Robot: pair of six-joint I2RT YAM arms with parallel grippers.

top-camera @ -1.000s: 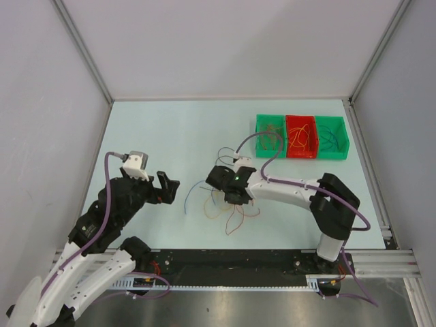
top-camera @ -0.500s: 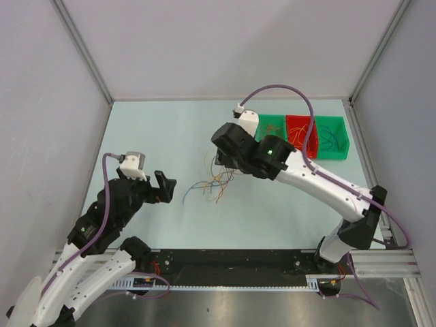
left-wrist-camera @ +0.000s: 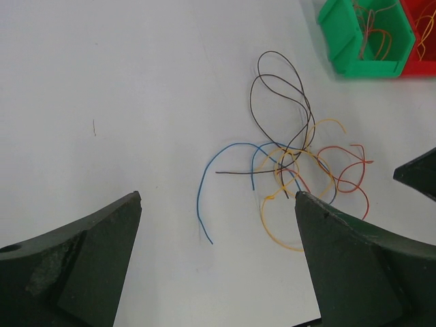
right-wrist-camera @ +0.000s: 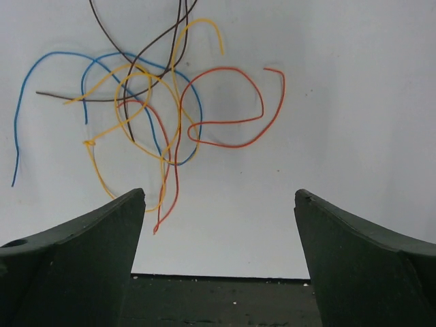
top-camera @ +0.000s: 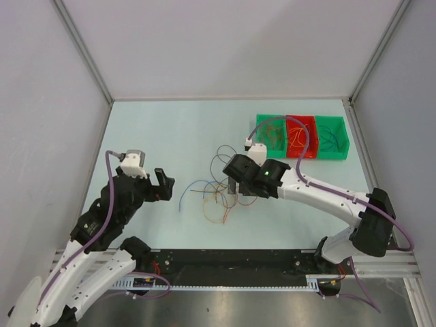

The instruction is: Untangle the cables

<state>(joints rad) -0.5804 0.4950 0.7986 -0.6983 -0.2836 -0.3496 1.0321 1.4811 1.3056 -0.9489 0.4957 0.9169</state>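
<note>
The robot will next lower its right gripper onto that loop's bend by the blue curve (top-camera: 237,198) (right-wrist-camera: 191,132).
The cables (top-camera: 212,191) lie loose on the pale table as a small tangle of blue, orange, red and dark brown loops. My right gripper (top-camera: 235,190) hovers at the tangle's right edge, open, with nothing between its fingers. In the right wrist view the cables (right-wrist-camera: 162,128) spread out ahead and to the left of the right gripper (right-wrist-camera: 218,252). My left gripper (top-camera: 166,184) is open and empty, a short way left of the tangle. Seen from the left wrist, the cables (left-wrist-camera: 294,158) lie ahead and to the right of the left gripper (left-wrist-camera: 218,266), and one blue end trails nearest.
A row of three small bins stands at the back right: a green bin (top-camera: 270,128), a red bin (top-camera: 300,137) and another green bin (top-camera: 332,135), each holding thin wires. The green bin (left-wrist-camera: 364,34) also shows from the left wrist. Grey walls enclose the table.
My right gripper was shut on the cables and lifted them toward the back. It has come down and opened, and the cables now lie spread on the table. The left arm barely moved.
</note>
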